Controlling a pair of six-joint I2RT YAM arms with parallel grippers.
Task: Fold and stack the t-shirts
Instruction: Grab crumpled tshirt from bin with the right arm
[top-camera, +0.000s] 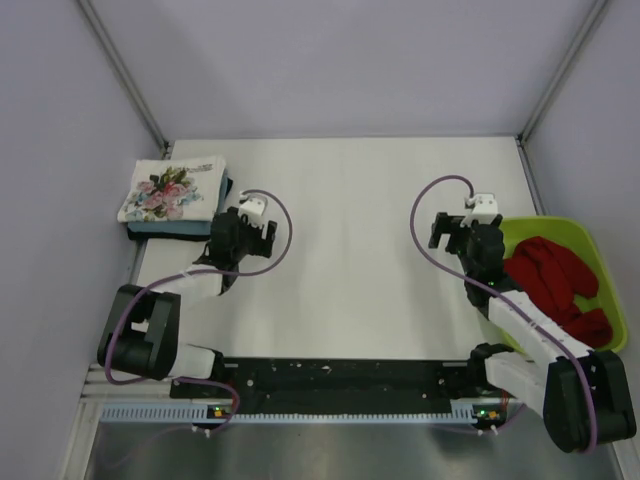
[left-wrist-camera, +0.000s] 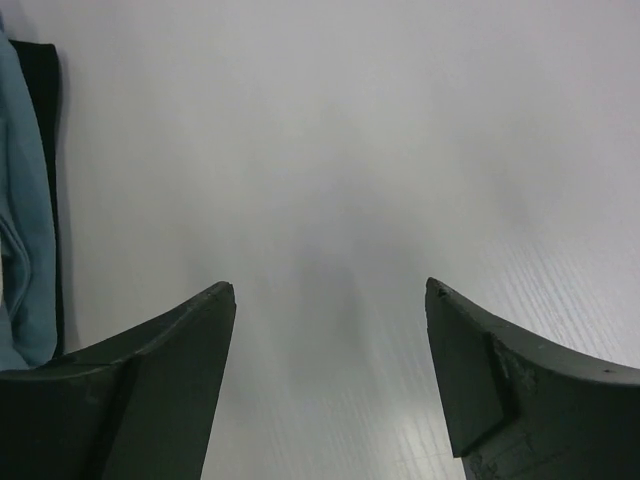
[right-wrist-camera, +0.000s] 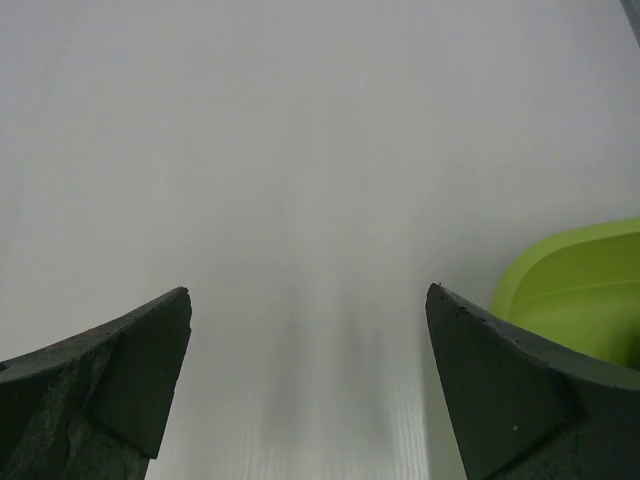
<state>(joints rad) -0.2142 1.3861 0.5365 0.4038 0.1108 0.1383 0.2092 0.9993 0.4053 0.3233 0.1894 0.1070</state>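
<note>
The right gripper lifts across the tray's rim (right-wrist-camera: 570, 280) next, then lowers onto the red t-shirt's far folds, which lie to its right in the top view.
A folded stack of t-shirts sits at the table's far left, a white one with pink floral print (top-camera: 170, 190) on top, with light blue (top-camera: 178, 229) and dark layers under it. The left wrist view catches the light blue t-shirt (left-wrist-camera: 25, 200) and a dark edge (left-wrist-camera: 48, 110) at its left border. My left gripper (top-camera: 244, 224) hangs just right of the stack, open, with only bare table between its fingers (left-wrist-camera: 330, 290). A crumpled deep red t-shirt (top-camera: 556, 280) lies in the lime-green tray (top-camera: 590, 240). My right gripper (top-camera: 462, 228) is open and empty beside the tray's left rim (right-wrist-camera: 570, 280).
The white table (top-camera: 350, 250) lies between the two arms. Grey walls with metal frame posts close in the back and sides. Purple cables loop over both wrists. The arms' black base rail (top-camera: 340, 378) runs along the near edge.
</note>
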